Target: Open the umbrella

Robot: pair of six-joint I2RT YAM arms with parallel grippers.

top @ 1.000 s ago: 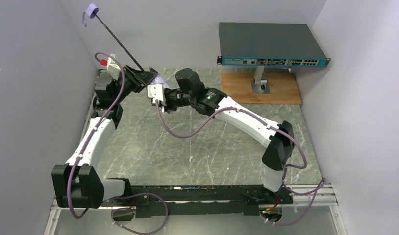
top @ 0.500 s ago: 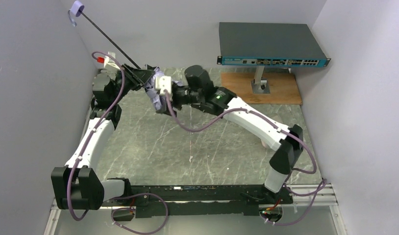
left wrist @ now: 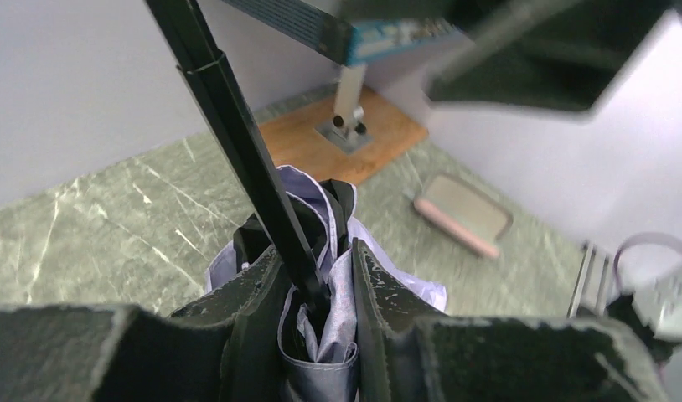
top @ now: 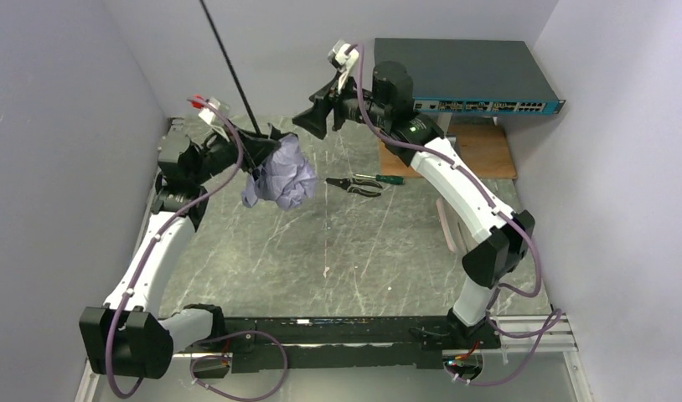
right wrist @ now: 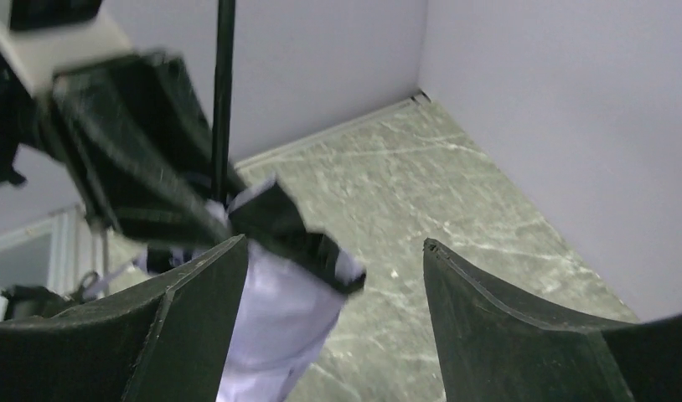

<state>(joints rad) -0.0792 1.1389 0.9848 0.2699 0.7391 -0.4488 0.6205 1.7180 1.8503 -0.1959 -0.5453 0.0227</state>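
My right gripper will next move across onto the umbrella's thin black stem above the lilac fabric, because that bare part of the stem is to the gripper's left in the top view.
The umbrella hangs as a crumpled lilac bundle above the table. Its thin black shaft rises steeply and leaves the top of the frame, so the handle is out of view. My left gripper is shut on the umbrella where shaft meets fabric. In the left wrist view the shaft and lilac fabric are pinched between the fingers of that gripper. My right gripper is raised to the umbrella's right, apart from it. In its wrist view it stands open and empty, the fabric beyond.
Pliers lie on the marble table right of the umbrella. A network switch stands on a post over a wooden board at the back right. A flat pale sleeve lies near the right arm.
My right gripper opened, let go of the umbrella's fabric and rose toward the back right. The left arm swung the shaft steeper, and the fabric now hangs loose.
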